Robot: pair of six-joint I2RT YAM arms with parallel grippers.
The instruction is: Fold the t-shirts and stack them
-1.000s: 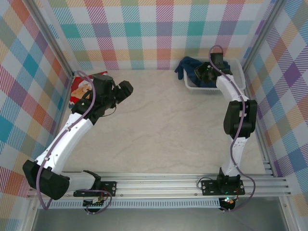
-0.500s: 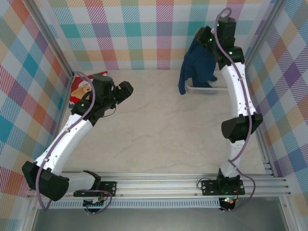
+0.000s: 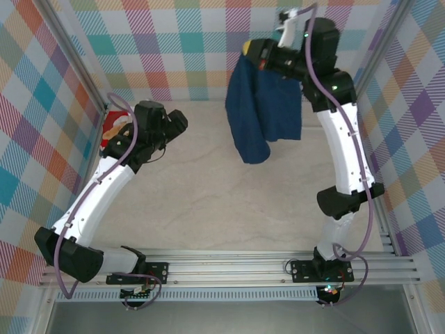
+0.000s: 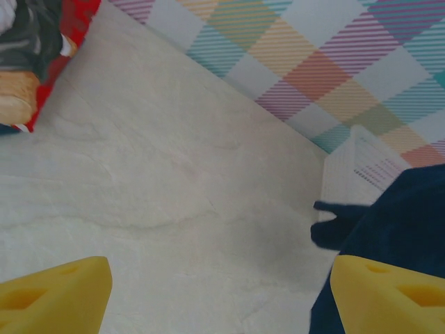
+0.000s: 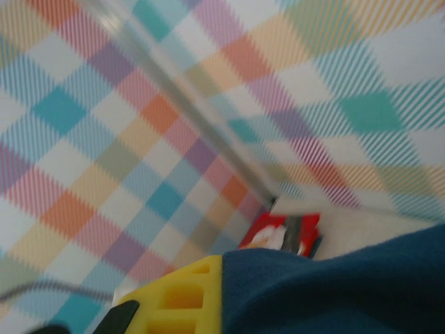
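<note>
My right gripper needs to pull the hanging navy t-shirt back toward the base and down, and let go of the t-shirt's top on the bare tabletop below.
The navy t-shirt (image 3: pixel 261 111) hangs in the air over the far middle of the table, with my right gripper (image 3: pixel 253 51) shut on its top edge. In the right wrist view the navy cloth (image 5: pixel 348 285) lies against one yellow finger (image 5: pixel 181 296) and hides the other. The red t-shirt (image 3: pixel 111 129) lies in the far left corner, partly under my left arm; it also shows as a red patch (image 5: pixel 285 233) and as a red corner (image 4: pixel 42 42). My left gripper (image 3: pixel 175 125) stands open beside it, with only bare table between its yellow fingertips (image 4: pixel 55 296).
A white mesh basket (image 4: pixel 358 163) stands by the back wall, behind the hanging navy cloth (image 4: pixel 400 223). Checked walls and metal frame posts (image 3: pixel 76 62) close in the table on three sides. The arms' base rail (image 3: pixel 229 268) runs along the near edge.
My right arm has lifted the navy shirt out of the basket, raising it high and carrying it leftward so that it hangs unfurled. My left arm has shifted slightly.
</note>
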